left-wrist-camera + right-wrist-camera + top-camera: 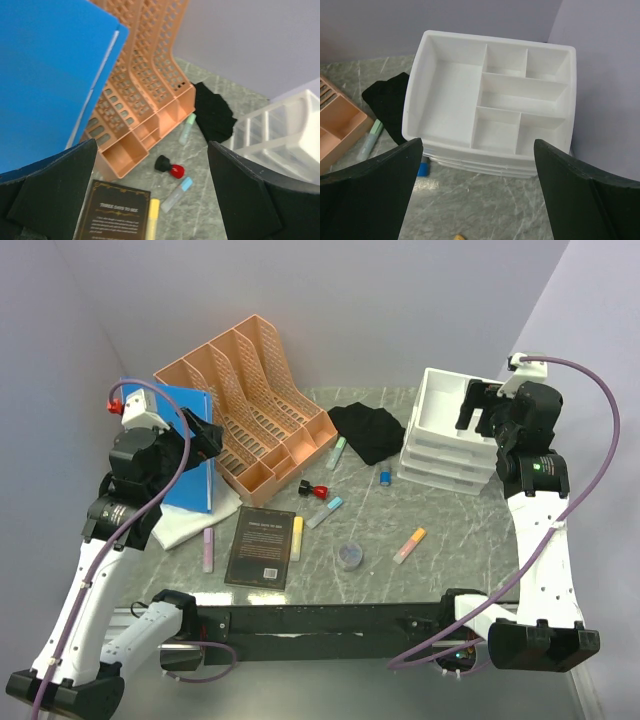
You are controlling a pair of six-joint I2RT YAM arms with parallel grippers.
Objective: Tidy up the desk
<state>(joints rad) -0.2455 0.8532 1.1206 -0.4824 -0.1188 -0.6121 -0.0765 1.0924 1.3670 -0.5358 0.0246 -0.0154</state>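
Note:
My left gripper is open, and the blue folder's edge by the organizer is to its left in the wrist view. I need to move its fingers that way, around that edge.
The desk (440, 570) is grey-green marble with loose items scattered on it. My left gripper (205, 440) hangs open in the air at the left, beside a blue folder (185, 440) and an orange file organizer (255, 410). In the left wrist view its open gripper (151, 146) frames a black book (115, 212), a yellow highlighter (152, 217), a blue-capped marker (177, 194) and a red-and-black bottle (170, 167). My right gripper (480, 405) hovers open over the white divided tray stack (450, 430); its wrist view shows the gripper (477, 142) empty above the tray (445, 90).
A black cloth (368, 430) lies between organizer and tray. A green marker (338, 452), small blue object (385, 477), orange marker (409, 545), round tape roll (350, 556) and purple marker (208, 549) lie on the marble. A black rail (330, 620) runs along the near edge.

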